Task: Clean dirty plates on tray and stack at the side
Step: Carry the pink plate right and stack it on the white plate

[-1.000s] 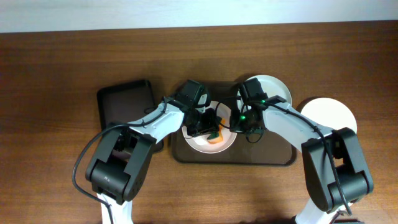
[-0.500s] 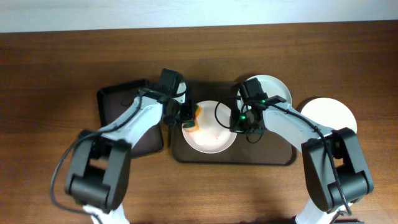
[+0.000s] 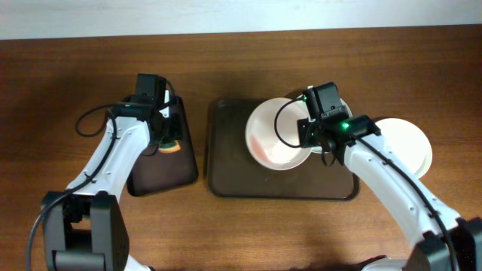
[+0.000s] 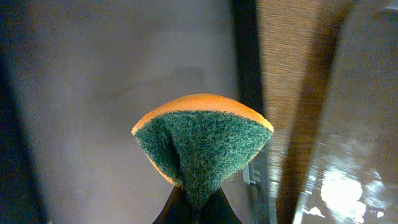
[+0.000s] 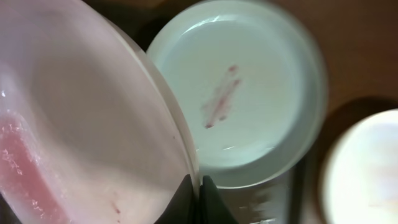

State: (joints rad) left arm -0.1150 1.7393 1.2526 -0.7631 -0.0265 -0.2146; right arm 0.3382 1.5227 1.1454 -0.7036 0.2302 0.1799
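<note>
My left gripper will lower the sponge (image 3: pixel 172 144) and release it on the small dark tray's bottom, which is below my gripper.
My left gripper (image 3: pixel 167 138) is shut on an orange and green sponge (image 3: pixel 172 144) (image 4: pixel 202 146), held over the small dark tray (image 3: pixel 154 169) at the left. My right gripper (image 3: pixel 312 134) (image 5: pixel 198 186) is shut on the rim of a white plate (image 3: pixel 275 135) (image 5: pixel 81 124) with pink smears, lifted and tilted above the large dark tray (image 3: pixel 226 177). A second white plate with a red streak (image 5: pixel 249 99) lies on the large tray under it, mostly hidden in the overhead view (image 3: pixel 339 105). A clean white plate (image 3: pixel 403 143) lies on the table to the right of the tray.
The wooden table (image 3: pixel 60 83) surrounds both trays. The clean plate also shows at the right edge of the right wrist view (image 5: pixel 367 168).
My left gripper carried the sponge from the plate leftward to the small tray. My right gripper lifted the smeared plate and moved it right, over the second plate.
</note>
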